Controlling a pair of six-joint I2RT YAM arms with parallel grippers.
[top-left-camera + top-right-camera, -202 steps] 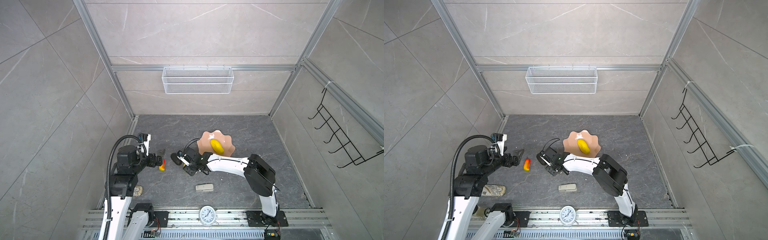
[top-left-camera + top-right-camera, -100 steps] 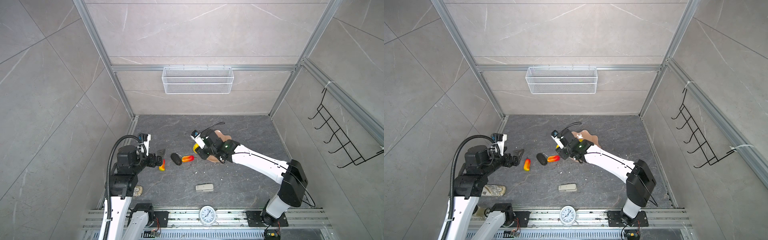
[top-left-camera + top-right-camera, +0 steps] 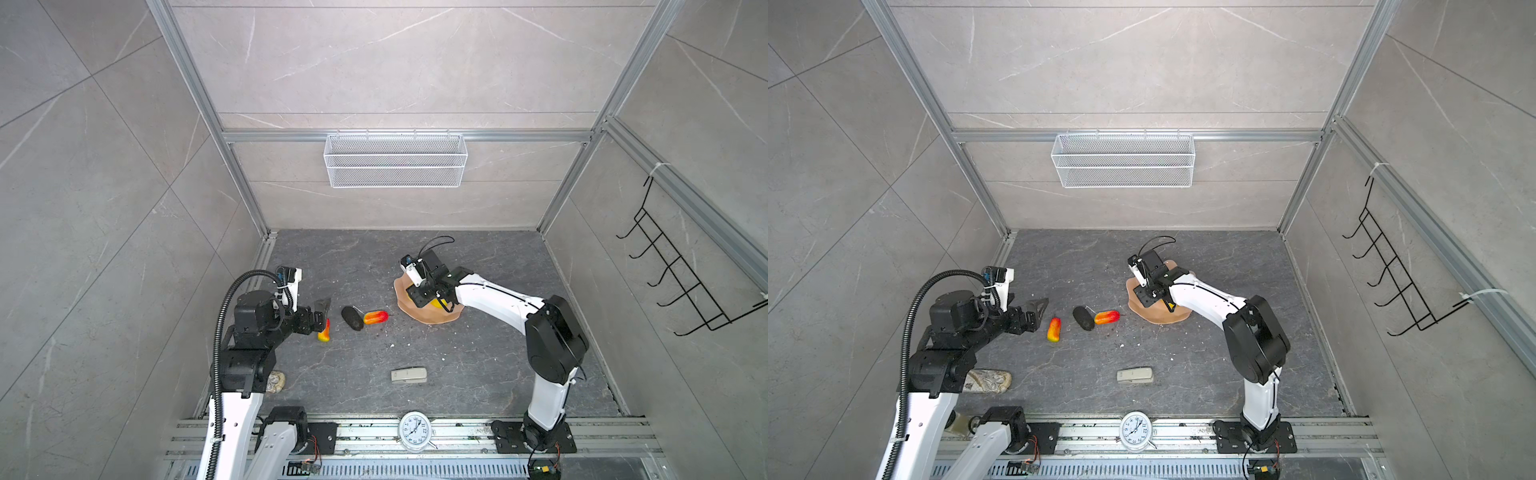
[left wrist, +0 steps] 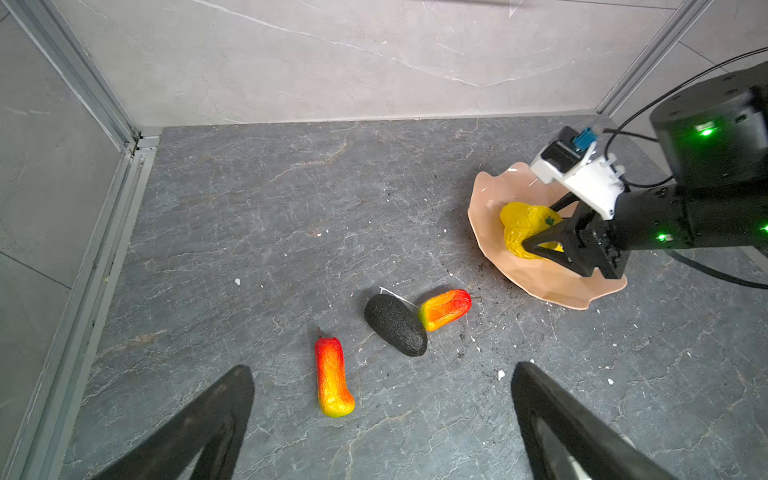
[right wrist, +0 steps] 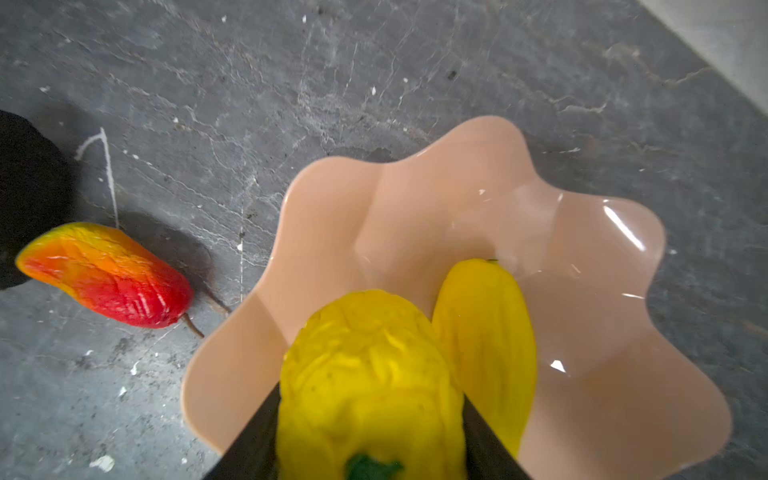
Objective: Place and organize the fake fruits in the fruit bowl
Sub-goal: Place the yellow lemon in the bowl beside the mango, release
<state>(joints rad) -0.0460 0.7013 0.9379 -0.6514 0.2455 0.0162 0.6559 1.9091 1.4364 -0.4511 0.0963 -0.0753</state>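
The bare bottom of the bowl beside the long yellow fruit is just below the gripper, so my right gripper will next lower the round yellow fruit (image 5: 370,365) there and let go of it.
The salmon-pink fruit bowl (image 3: 428,316) (image 3: 1158,316) (image 4: 540,282) (image 5: 415,208) stands right of centre. A long yellow fruit (image 5: 486,332) lies in it. My right gripper (image 5: 370,399) (image 3: 428,297) (image 4: 540,245) is shut on the round yellow fruit (image 5: 370,365) (image 4: 519,216) with a green stem, low over the bowl beside the long one. On the floor left of the bowl lie a black oval fruit (image 3: 352,318) (image 4: 395,324) and a mango (image 3: 375,317) (image 4: 444,309) (image 5: 108,274), touching. A second mango (image 3: 1054,329) (image 4: 331,376) lies just ahead of my open, empty left gripper (image 4: 382,370) (image 3: 1038,305).
A grey-beige block (image 3: 409,375) lies near the front middle. A beige stone lump (image 3: 988,381) sits by the left arm's base. A clock (image 3: 414,430) stands on the front rail. A wire basket (image 3: 395,160) hangs on the back wall, a hook rack (image 3: 681,282) on the right wall.
My right gripper has lifted away from beside the black fruit and swung right over the bowl, carrying the round yellow fruit. The left arm has not moved.
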